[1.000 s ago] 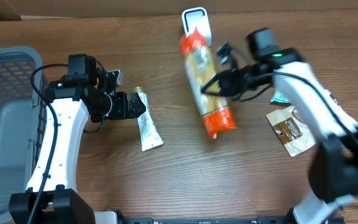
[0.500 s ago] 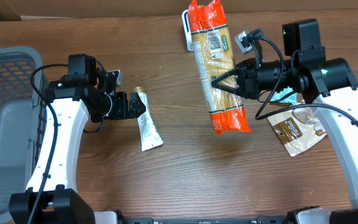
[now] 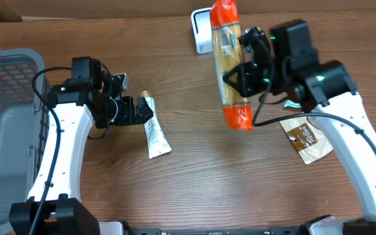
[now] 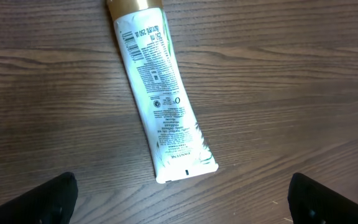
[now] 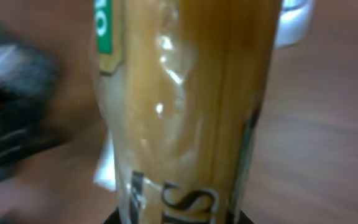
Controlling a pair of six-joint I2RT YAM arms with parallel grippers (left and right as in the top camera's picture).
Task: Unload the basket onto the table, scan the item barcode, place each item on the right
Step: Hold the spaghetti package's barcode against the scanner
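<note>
The brown pouch [image 3: 309, 138] lies below the scanner and to the scanner's right in the overhead view. Next I should turn the packet over the scanner, then lower my right gripper onto the pouch.
A long clear packet of spaghetti [image 3: 230, 59] with orange ends hangs above the table, and my right gripper [image 3: 243, 75] is shut on its middle. Its upper end overlaps the white scanner [image 3: 202, 29] at the table's back edge. In the right wrist view the packet [image 5: 185, 93] fills the middle of the frame, blurred, with the fingertips of my right gripper [image 5: 179, 218] just showing on either side of it at the lower edge. My left gripper [image 3: 139, 109] stands open over a white tube [image 3: 155, 134] with a gold cap. In the left wrist view the tube [image 4: 160, 93] lies beyond the wide-apart fingertips [image 4: 51, 199], untouched.
A grey basket [image 3: 8, 130] stands at the left edge. A brown pouch [image 3: 309, 138] and a teal item [image 3: 296, 103] lie under the right arm. A cardboard wall runs along the back.
My right arm has lifted the spaghetti packet higher above the table. The left arm and the tube have not moved.
</note>
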